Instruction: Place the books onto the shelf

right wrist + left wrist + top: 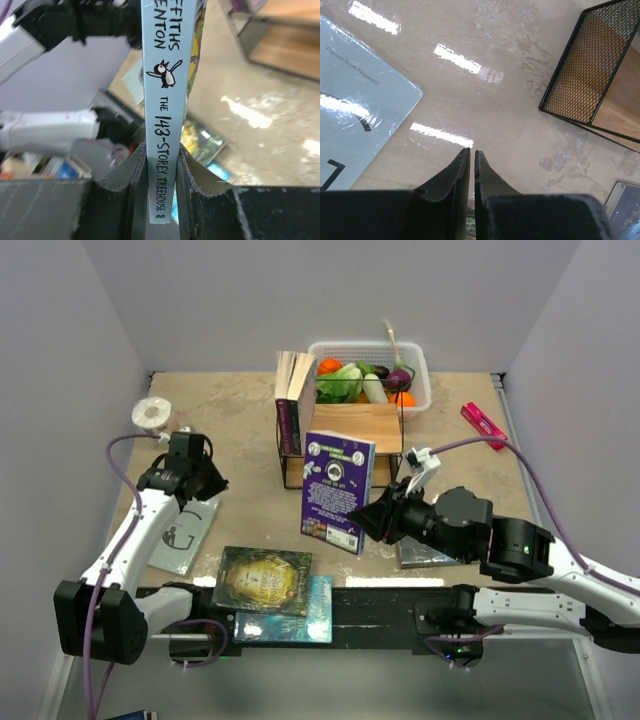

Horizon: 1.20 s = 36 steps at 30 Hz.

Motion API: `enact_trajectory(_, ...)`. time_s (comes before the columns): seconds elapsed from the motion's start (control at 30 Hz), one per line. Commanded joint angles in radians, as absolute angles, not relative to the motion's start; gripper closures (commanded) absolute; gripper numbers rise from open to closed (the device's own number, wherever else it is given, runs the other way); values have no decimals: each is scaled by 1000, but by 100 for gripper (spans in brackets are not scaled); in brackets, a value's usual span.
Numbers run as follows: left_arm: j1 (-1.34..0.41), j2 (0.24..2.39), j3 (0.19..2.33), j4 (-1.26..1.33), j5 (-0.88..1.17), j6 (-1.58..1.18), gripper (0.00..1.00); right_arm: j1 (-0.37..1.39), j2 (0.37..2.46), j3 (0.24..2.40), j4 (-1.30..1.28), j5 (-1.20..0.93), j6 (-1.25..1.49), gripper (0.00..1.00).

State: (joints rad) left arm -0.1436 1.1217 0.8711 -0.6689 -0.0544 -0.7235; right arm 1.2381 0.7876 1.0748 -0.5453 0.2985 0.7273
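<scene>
The open shelf board point(328, 419) lies outward of the robot's right gripper, so the gripper will next turn, carry the purple book point(337, 488) outward and release it beside the upright books.
My right gripper point(378, 518) is shut on the purple book point(337, 488) and holds it upright in front of the shelf point(362, 426). In the right wrist view its pale blue spine point(162, 75) sits clamped between the fingers point(131, 172). Two books point(293, 390) stand upright in the shelf's left end. A green-gold book point(263, 580) lies on a teal one point(312, 618) near the front edge. My left gripper point(471, 151) is shut on nothing, high above the table beside a pale grey book point(355, 100). A dark book point(425, 556) lies under the right arm.
A white basket point(422, 390) of vegetables stands behind the shelf. A pink oblong object point(483, 420) lies at the right. A white roll point(152, 413) sits at the far left. Grey walls close in three sides.
</scene>
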Motion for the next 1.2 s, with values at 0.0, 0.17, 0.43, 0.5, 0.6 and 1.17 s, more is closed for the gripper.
enact_trajectory(0.0,-135,1193,977,-624,-61,-713,87,1239,856,1253,-624,615,647,100)
enact_trajectory(0.17,-124,1326,1098,-583,-61,-670,87,1241,997,1376,-624,895,539,100)
enact_trajectory(0.43,-114,1511,1281,-561,-5,-664,89,1236,1271,1482,-238,1236,186,100)
enact_trajectory(0.5,-112,1519,1279,-549,26,-690,89,1217,1342,1502,-170,1281,166,100)
enact_trajectory(0.6,-112,1502,1240,-483,35,-728,89,1169,1405,1528,-149,1276,190,100)
enact_trajectory(1.17,-110,1572,1275,-374,71,-769,88,1006,1468,1296,129,1022,327,100)
